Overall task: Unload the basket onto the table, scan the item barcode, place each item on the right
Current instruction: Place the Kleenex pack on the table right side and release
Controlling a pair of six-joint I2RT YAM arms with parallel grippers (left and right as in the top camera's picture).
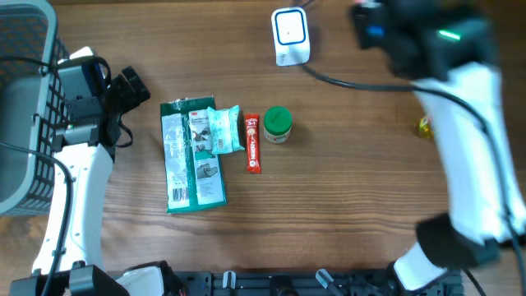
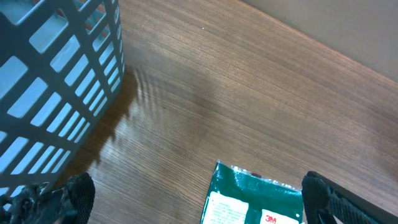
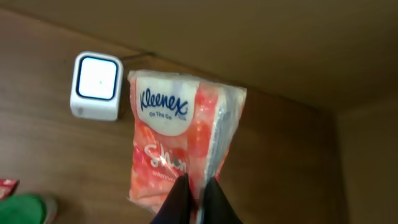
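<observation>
My right gripper brings the pack (image 3: 174, 130) back and down onto the bare wood between the green-lidded jar and yellow item next. It releases it there, as that spot is clear.
My right gripper (image 3: 197, 186) is shut on the lower edge of an orange-and-white Kleenex tissue pack (image 3: 174, 130), which hangs in the air to the right of the white barcode scanner (image 3: 95, 85). The scanner (image 1: 290, 37) stands at the back of the table, its blue-rimmed window facing up. From overhead the right arm (image 1: 427, 41) is blurred and hides the pack. My left gripper (image 2: 199, 198) hovers open over the wood, just beyond the top edge of a green 3M package (image 2: 255, 199), with nothing between its fingers (image 2: 74, 193).
On the table's middle lie the green 3M package (image 1: 191, 156), a teal packet (image 1: 223, 130), a red tube (image 1: 254, 143) and a green-lidded jar (image 1: 277, 124). A grey basket (image 1: 20, 107) stands at the left edge. A small yellow item (image 1: 424, 126) lies at the right.
</observation>
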